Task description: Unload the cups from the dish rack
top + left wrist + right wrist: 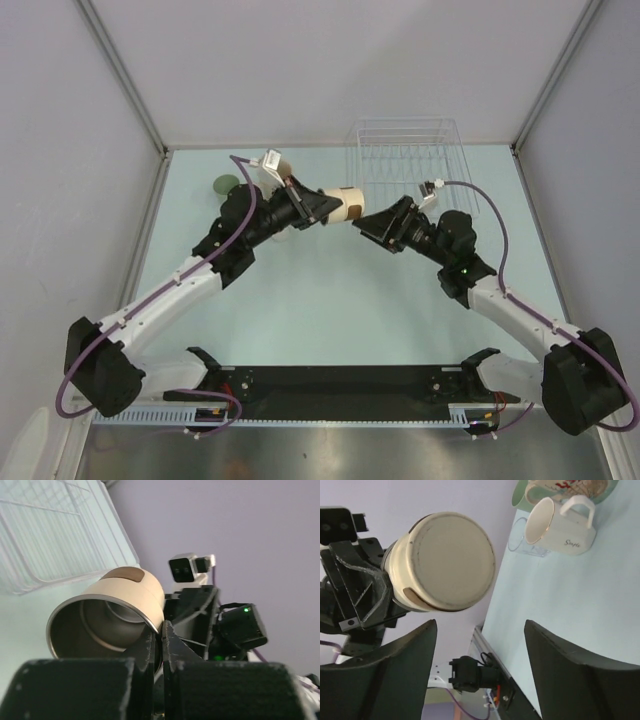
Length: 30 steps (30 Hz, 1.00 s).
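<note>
The left gripper swings left in the top view next, turns downward and lowers the cup into the clear glass to release, since the cup is sideways.
My left gripper (322,205) is shut on the rim of the tan brown-topped cup (345,203) and holds it sideways in the air over the table's middle. In the left wrist view the cup (117,605) has its mouth toward the camera, with the rim pinched between my fingers (150,645). My right gripper (366,223) is open and empty, facing the cup's base (445,562) from just right of it without touching. The white wire dish rack (410,150) stands at the back right; no cup shows in it.
A pale green cup (225,185) stands at the back left. In the right wrist view a white handled mug (562,527) stands there beside a pale green cup (520,495), a printed cream one (570,487) and a clear glass (526,545). Grey walls enclose the table.
</note>
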{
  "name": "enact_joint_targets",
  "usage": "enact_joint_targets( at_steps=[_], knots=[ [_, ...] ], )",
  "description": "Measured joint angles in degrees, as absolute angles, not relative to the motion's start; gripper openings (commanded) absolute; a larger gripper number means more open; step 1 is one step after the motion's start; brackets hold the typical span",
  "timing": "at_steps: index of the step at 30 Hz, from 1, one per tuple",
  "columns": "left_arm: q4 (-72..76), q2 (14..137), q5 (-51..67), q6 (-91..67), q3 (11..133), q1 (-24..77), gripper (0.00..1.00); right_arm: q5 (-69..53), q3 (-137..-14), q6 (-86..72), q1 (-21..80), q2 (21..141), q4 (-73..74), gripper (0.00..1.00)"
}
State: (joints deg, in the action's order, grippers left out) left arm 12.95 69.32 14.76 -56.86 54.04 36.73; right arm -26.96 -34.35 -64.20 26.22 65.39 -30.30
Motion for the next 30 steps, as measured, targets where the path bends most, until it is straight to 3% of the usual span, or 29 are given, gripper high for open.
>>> enact_joint_targets(
  at_steps=[1, 2, 8, 13, 22, 30],
  knots=[
    [10.3, 68.9, 13.6, -55.5, 55.5, 36.7, 0.00, -26.6, -36.1, -62.5, 26.0, 65.0, -27.0, 0.92],
    [8.4, 68.6, 12.8, -54.5, 56.6, 36.7, 0.00, -26.3, -37.4, -61.4, 26.0, 64.7, -24.8, 0.93],
    [-11.7, 68.3, 0.7, -43.5, 69.2, 36.5, 0.00, -20.3, -51.4, -48.2, 25.0, 63.4, -4.6, 0.92],
    [-27.9, 70.8, -13.7, -35.2, 78.4, 35.4, 0.00, -15.8, -55.9, -40.7, 23.8, 63.4, 5.1, 0.90],
    [-47.4, 82.2, -25.3, -28.9, 82.9, 24.0, 0.00, -13.2, -56.8, -35.3, 22.3, 67.1, 12.4, 0.86],
    [-51.7, 87.1, -28.8, -25.9, 83.0, 21.5, 0.00, -13.5, -57.0, -36.0, 22.3, 69.3, 10.8, 0.85]
  ],
)
